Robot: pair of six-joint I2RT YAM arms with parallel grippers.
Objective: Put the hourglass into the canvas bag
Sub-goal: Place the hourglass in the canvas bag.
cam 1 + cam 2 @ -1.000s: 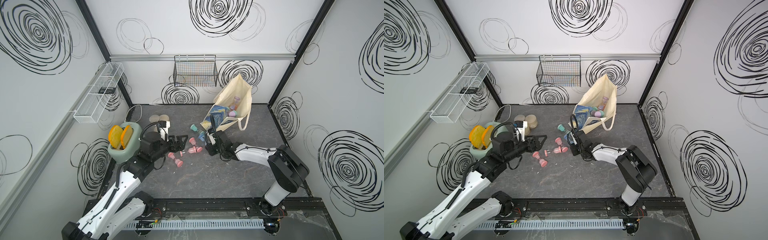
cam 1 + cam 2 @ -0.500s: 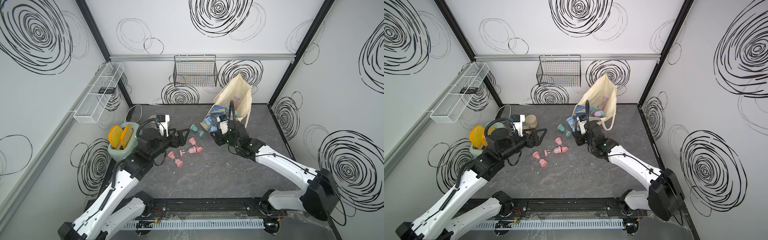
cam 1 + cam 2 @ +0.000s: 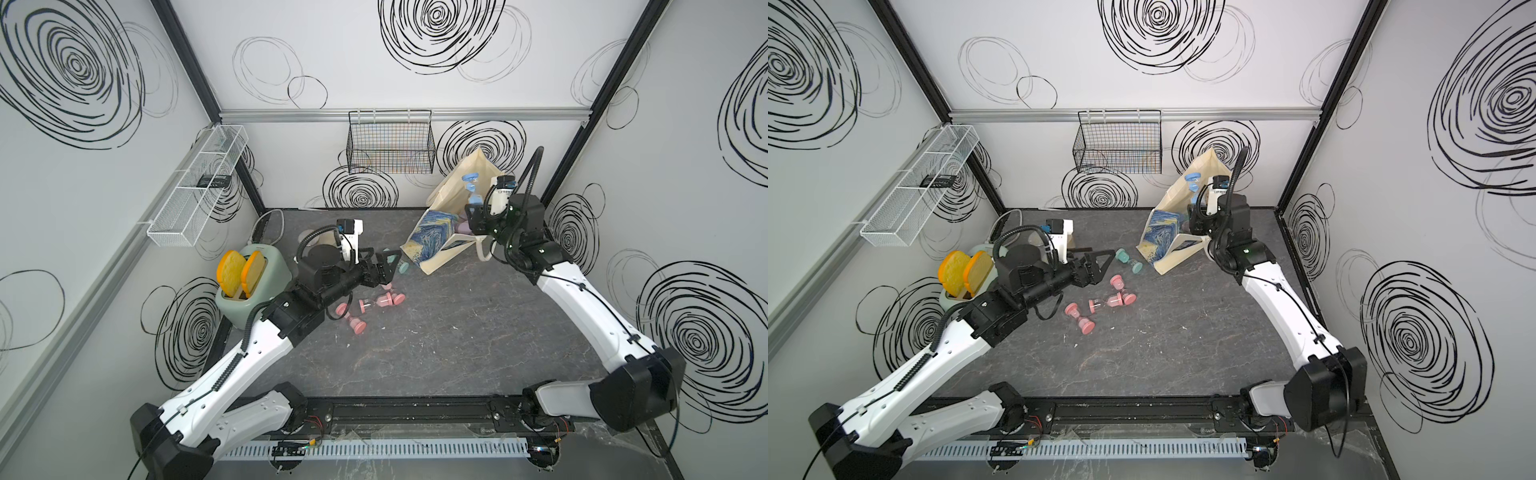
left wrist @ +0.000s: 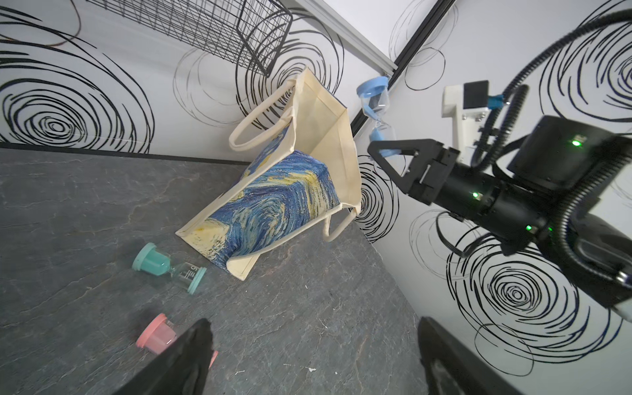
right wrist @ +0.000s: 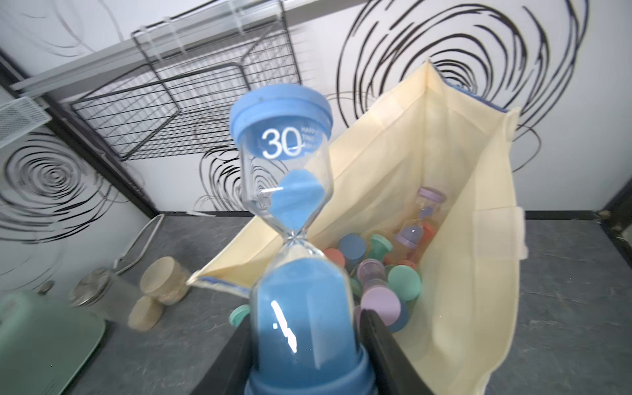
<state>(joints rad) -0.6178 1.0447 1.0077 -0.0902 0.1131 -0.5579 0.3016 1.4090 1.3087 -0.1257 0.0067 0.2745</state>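
The blue hourglass (image 3: 471, 189) goes down into the bag's opening in my right gripper next and drops over the coloured hourglasses, since they lie deep below the bag's rim.
A blue hourglass (image 5: 294, 212) marked 30 stands upright between the jaws of my right gripper (image 5: 302, 328), which is shut on its lower bulb. In both top views the right gripper (image 3: 473, 208) (image 3: 1194, 208) holds the blue hourglass (image 3: 471, 189) (image 3: 1192, 185) over the open mouth of the canvas bag (image 3: 440, 232) (image 3: 1167, 237). The bag (image 5: 461, 239) leans against the back wall and holds several coloured hourglasses. My left gripper (image 4: 311, 328) (image 3: 388, 266) hangs open above the table, holding nothing. The left wrist view shows the bag (image 4: 290, 191) and the right gripper (image 4: 383, 150).
A teal hourglass (image 3: 397, 266) (image 4: 169, 268) lies by the bag's base, with pink hourglasses (image 3: 382, 299) (image 3: 1079, 318) nearer the middle. A green toaster (image 3: 249, 291) stands at the left. A black wire basket (image 3: 390, 145) and a white wire shelf (image 3: 195, 187) hang on the walls.
My right arm has risen from the table in front of the bag and carried the blue hourglass up and back over the bag's mouth. My left gripper has reached slightly toward the bag.
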